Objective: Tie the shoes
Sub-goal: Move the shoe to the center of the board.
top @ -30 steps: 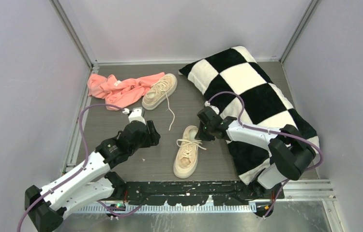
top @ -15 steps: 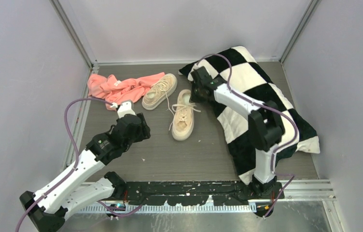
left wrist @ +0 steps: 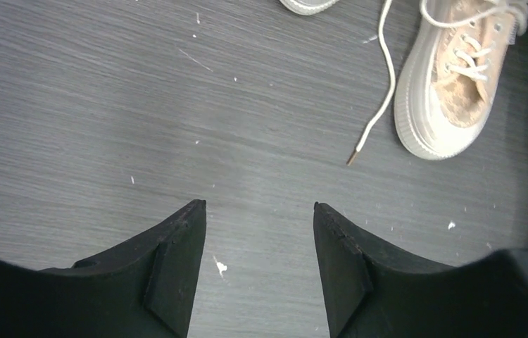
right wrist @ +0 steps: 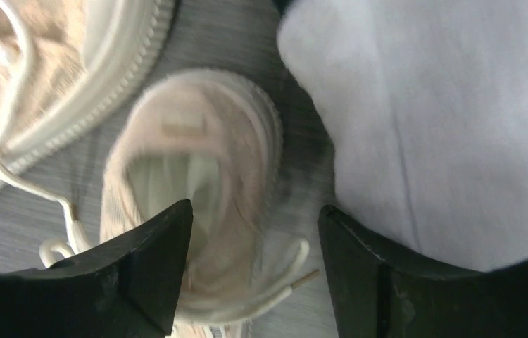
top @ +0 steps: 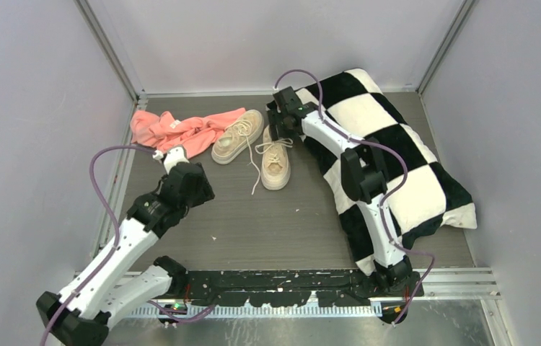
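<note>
The left gripper will move outward and lower next to close on the near heel of the shoe (top: 221,155) (left wrist: 309,6) by the pink cloth, since that heel sticks out past the cloth.
Two beige shoes lie at the back of the table. One shoe (top: 237,135) rests against the pink cloth. The other shoe (top: 276,161) lies just right of it, toe towards me, laces loose. My right gripper (top: 277,134) hovers over that shoe's heel, open; in the right wrist view its jaws (right wrist: 255,208) stand wide above the blurred heel opening (right wrist: 198,176), and a lace end (right wrist: 296,280) lies between them. My left gripper (top: 203,189) is open over bare floor; its wrist view (left wrist: 258,204) shows the shoe (left wrist: 451,91) ahead to the right and a trailing lace (left wrist: 381,91).
A black-and-white checkered pillow (top: 390,144) fills the right side, and its white patch (right wrist: 423,105) is close beside my right jaw. A pink cloth (top: 174,131) lies at the back left. Grey walls enclose the table on three sides.
My right arm carried the nearer shoe from the front centre to the back, beside the other shoe, and opened its jaws. My left arm drew back to the left.
</note>
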You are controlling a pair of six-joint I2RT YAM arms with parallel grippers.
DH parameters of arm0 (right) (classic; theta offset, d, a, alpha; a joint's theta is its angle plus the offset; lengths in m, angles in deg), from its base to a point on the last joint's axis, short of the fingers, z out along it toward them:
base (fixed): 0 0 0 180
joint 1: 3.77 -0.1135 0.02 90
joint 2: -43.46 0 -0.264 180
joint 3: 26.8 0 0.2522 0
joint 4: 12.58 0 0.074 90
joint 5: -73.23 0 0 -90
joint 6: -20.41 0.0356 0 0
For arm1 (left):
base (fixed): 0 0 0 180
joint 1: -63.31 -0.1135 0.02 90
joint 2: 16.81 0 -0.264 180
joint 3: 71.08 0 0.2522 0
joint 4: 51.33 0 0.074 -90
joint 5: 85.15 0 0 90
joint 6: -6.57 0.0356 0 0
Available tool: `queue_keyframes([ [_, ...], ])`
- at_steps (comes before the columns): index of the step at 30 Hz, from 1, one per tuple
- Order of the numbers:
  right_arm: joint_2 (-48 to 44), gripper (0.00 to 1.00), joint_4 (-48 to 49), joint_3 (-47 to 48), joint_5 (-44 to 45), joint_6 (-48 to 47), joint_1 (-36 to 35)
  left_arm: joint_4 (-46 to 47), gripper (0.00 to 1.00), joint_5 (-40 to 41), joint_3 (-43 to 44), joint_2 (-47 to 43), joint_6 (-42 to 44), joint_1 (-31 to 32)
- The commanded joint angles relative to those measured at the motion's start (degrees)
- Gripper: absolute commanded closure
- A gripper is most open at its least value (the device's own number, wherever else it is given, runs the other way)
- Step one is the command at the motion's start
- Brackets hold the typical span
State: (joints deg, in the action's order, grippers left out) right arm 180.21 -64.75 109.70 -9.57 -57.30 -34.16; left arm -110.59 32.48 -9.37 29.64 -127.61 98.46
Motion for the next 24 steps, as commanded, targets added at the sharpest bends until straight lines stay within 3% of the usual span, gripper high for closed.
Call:
queue_keyframes([
  [1, -13.46, 0.26, 9.18, -9.48, 2.52, 0.44, -0.28, 10.3, 0.41, -15.7, 2.69, 7.37, 4.06, -11.3],
  [3, -17.89, 0.21, 10.58, -13.18, 3.95, 1.04, -0.89, 14.46, 0.4, -29.26, 4.74, 14.59, 4.94, -20.13],
  [5, -22.03, 0.19, 11.81, -16.79, 4.81, 1.65, -1.42, 15.27, 0.4, -33.18, 9.15, 21.58, 5.7, -21.85],
  [8, -28.26, 0.18, 12.43, -22.24, 4.79, 4.05, -1.86, 15.91, 0.39, -32.21, 16.26, 30.26, 5.86, -21.89],
  [11, -34.5, 0.17, 12.67, -27.66, -2.07, 10.99, -1.9, 18.3, 0.36, -33.93, 21.69, 37.1, 5.52, -21.89],
  [15, -41.19, 0.17, 14.26, -35.31, -6.37, 16.19, -3.42, 16.86, 0.36, -29.3, 28.93, 45.2, 4.43, -21.89],
  [20, -47.75, 0.17, 17.61, -43.75, -14.17, 22.3, -3.92, 16.88, 0.38, -23.71, 32.34, 52.05, 3.65, -21.8],
  [24, -51.91, 0.17, 17.72, -48.38, -14.47, 23.36, -4.47, 18.78, 0.44, -21.69, 32.15, 56.04, 2.61, -21.8],
])
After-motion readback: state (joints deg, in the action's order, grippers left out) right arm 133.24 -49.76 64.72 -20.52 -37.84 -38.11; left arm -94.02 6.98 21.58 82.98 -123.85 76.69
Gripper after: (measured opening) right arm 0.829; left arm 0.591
